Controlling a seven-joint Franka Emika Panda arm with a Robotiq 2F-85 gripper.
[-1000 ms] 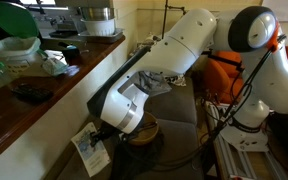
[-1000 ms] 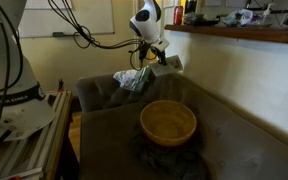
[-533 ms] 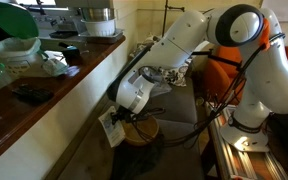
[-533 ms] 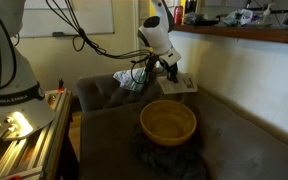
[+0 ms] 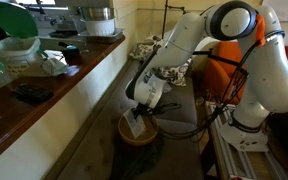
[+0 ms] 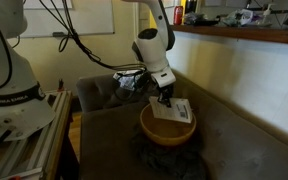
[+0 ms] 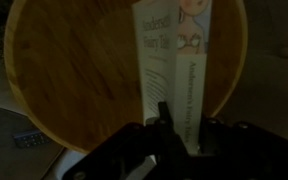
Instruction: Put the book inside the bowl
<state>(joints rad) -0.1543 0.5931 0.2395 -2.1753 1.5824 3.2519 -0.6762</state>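
I need to move my gripper down next and lower the book (image 6: 173, 110) into the inside of the tan wooden bowl (image 6: 150, 130) to let go of it, because the bowl is open and empty below.
My gripper (image 6: 164, 98) is shut on the book (image 6: 173, 110), a thin whitish booklet with dark print, and holds it just above the round tan wooden bowl (image 6: 150, 130). In the wrist view the book (image 7: 172, 60) runs up from my jaws (image 7: 182, 128) across the bowl's inside (image 7: 74, 70). In an exterior view the book (image 5: 136, 121) hangs over the bowl (image 5: 124, 135) under my gripper (image 5: 140, 110). I cannot tell whether the book touches the bowl.
The bowl rests on a dark cloth (image 6: 169, 162) on a dark couch seat (image 6: 234, 140). A crumpled cloth (image 6: 129, 80) lies at the couch's back. A wooden counter (image 5: 44, 90) with a green-lidded bin (image 5: 12, 22) and containers runs alongside.
My gripper has carried the book from beside the counter wall across and down over the bowl. The bowl has not moved.
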